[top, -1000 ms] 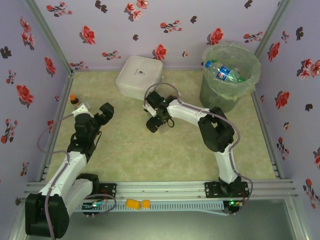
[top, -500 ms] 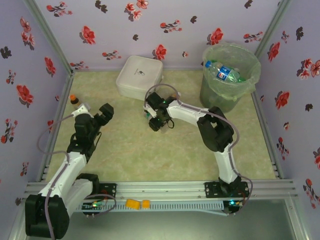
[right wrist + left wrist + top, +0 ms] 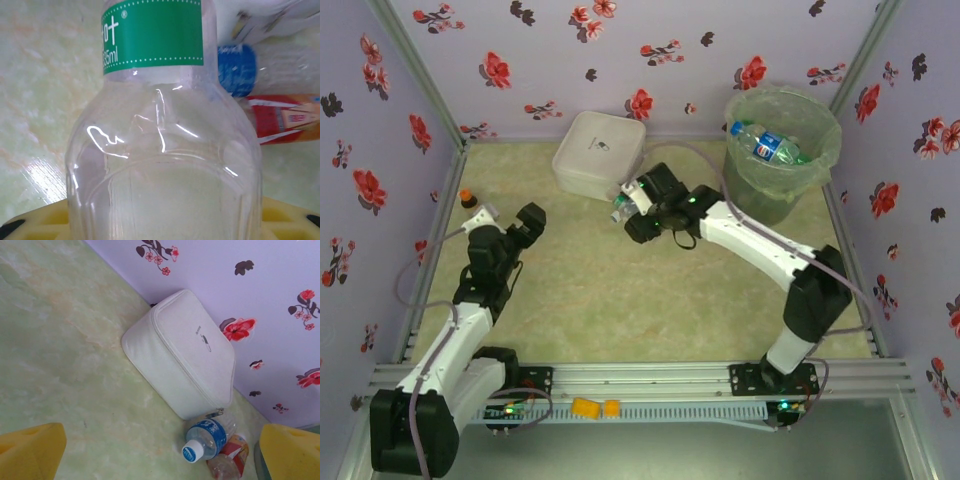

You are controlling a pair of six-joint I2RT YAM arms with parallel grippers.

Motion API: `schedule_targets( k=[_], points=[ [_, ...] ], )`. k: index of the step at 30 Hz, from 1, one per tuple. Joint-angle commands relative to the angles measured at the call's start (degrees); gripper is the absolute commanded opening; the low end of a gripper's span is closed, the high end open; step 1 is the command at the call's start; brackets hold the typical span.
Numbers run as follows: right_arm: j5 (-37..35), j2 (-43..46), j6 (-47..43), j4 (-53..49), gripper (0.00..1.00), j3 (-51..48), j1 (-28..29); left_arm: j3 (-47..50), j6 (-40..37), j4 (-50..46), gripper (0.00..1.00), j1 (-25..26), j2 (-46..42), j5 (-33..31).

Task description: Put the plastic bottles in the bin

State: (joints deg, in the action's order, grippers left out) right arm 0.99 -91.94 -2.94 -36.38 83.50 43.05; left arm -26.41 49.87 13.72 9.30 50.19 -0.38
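The bin's opening (image 3: 788, 138) is farther outward and higher, so the robot's right gripper will next raise the bottle, swing it over the bin's tall rim, lower it and let it go.
My right gripper (image 3: 632, 218) is shut on a clear plastic bottle with a green label (image 3: 160, 125), which sits very close to the lens in the right wrist view. The bottle's end pokes out by the white box (image 3: 619, 208). Two more bottles lie on the table by the box corner, one with a blue label and white cap (image 3: 207, 436) and one with a red label (image 3: 231, 458). Both lie beyond the held bottle, the blue label (image 3: 237, 70) and the red label (image 3: 285, 117). The bin (image 3: 825, 150) stands at the back right with bottles (image 3: 765, 143) inside. My left gripper (image 3: 525, 225) stands open at the left.
A white lidded box (image 3: 598, 152) sits at the back centre, right behind the right gripper. A tiny brown bottle with an orange cap (image 3: 468, 198) stands at the left edge. Flowered walls close off the back and both sides of the table.
The right gripper has shut on the green-label bottle and lifted it almost straight up from the table. The left arm has not moved.
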Motion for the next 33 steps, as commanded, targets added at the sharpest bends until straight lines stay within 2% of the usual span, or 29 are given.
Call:
schedule_targets(
  k=[1, 4, 12, 21, 33],
  points=[
    [-2.46, 5.00, 2.56, -2.50, 0.48, -0.74, -1.94, -2.58, 1.20, 3.67, 1.00, 1.22, 0.70, 0.78],
    [-2.80, 9.75, 2.99, -2.94, 0.48, -0.63, -3.95, -3.11, 1.44, 4.54, 1.00, 2.36, 2.17, 0.56],
    [-0.78, 19.22, 4.57, -0.63, 0.48, 0.14, -13.85, -3.39, 2.30, 6.15, 1.00, 7.31, 6.79, 0.48],
    [-3.89, 18.89, 5.55, 2.49, 0.48, 2.49, -24.85, -3.03, 2.63, 6.16, 1.00, 10.90, 9.64, 0.38],
    [-7.61, 12.12, 5.75, 4.42, 0.48, 10.30, -39.88, -4.29, 3.50, 7.97, 1.00, 14.45, 14.73, 0.48]
  ],
)
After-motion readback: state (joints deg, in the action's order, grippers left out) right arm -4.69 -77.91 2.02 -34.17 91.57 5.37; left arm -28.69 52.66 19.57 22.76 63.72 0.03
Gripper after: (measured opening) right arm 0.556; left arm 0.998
